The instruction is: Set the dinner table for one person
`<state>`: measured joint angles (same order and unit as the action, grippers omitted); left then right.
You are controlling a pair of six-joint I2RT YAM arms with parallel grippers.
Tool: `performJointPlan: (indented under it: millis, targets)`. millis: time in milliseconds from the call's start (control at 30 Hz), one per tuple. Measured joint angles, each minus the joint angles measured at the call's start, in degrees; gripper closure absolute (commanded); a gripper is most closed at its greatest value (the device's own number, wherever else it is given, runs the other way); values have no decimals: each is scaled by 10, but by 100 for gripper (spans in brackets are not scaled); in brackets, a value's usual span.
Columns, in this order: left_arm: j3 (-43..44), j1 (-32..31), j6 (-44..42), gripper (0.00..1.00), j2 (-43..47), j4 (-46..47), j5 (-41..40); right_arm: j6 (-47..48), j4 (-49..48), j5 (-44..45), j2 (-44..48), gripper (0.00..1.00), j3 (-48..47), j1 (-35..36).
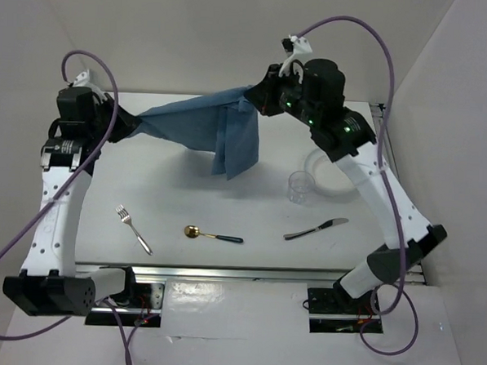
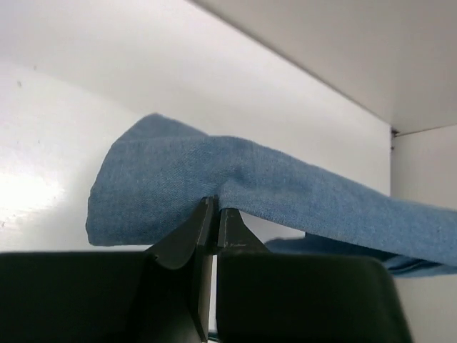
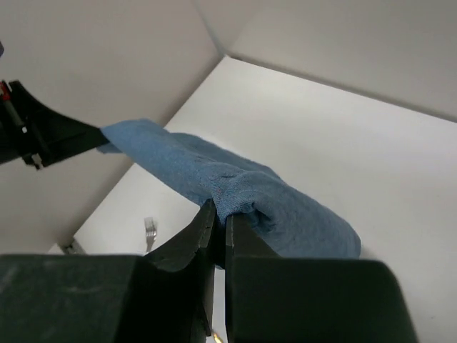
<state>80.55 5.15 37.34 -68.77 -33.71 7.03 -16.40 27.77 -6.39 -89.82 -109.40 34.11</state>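
Observation:
The table's bare far part lies below the mat's corner, so the robot's right gripper next needs to come down slightly to the right in the top view and release the corner.
A blue cloth mat (image 1: 210, 128) hangs stretched in the air between my two grippers above the far part of the white dinner table (image 1: 226, 206). My left gripper (image 1: 134, 125) is shut on its left corner; in the left wrist view the cloth (image 2: 235, 179) is pinched between the fingers. My right gripper (image 1: 258, 95) is shut on its right corner, and the cloth (image 3: 243, 189) drapes over the fingertips in the right wrist view. A loose flap hangs down at the right end. On the table lie a fork (image 1: 133, 228), a gold spoon with a dark handle (image 1: 212, 235) and a knife (image 1: 316, 229).
A clear glass (image 1: 300, 187) stands right of centre. A round white plate (image 1: 330, 171) lies behind it, partly hidden by my right arm. White walls close the table at the back and both sides. The fork's tines also show in the right wrist view (image 3: 150, 229).

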Motion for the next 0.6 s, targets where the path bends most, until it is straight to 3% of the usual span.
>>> performJointPlan:
  millis: [167, 333, 600]
  targets:
    - [55, -4, -6, 100, 42, -23, -7, 3, 23, -27, 86, 100, 33, 7]
    - [114, -5, -14, 100, 32, -36, 7, 14, 37, -38, 112, 100, 40, 9]
    - [186, -3, -30, 100, -117, -37, 57, 71, 21, -24, 61, 100, 40, -15]
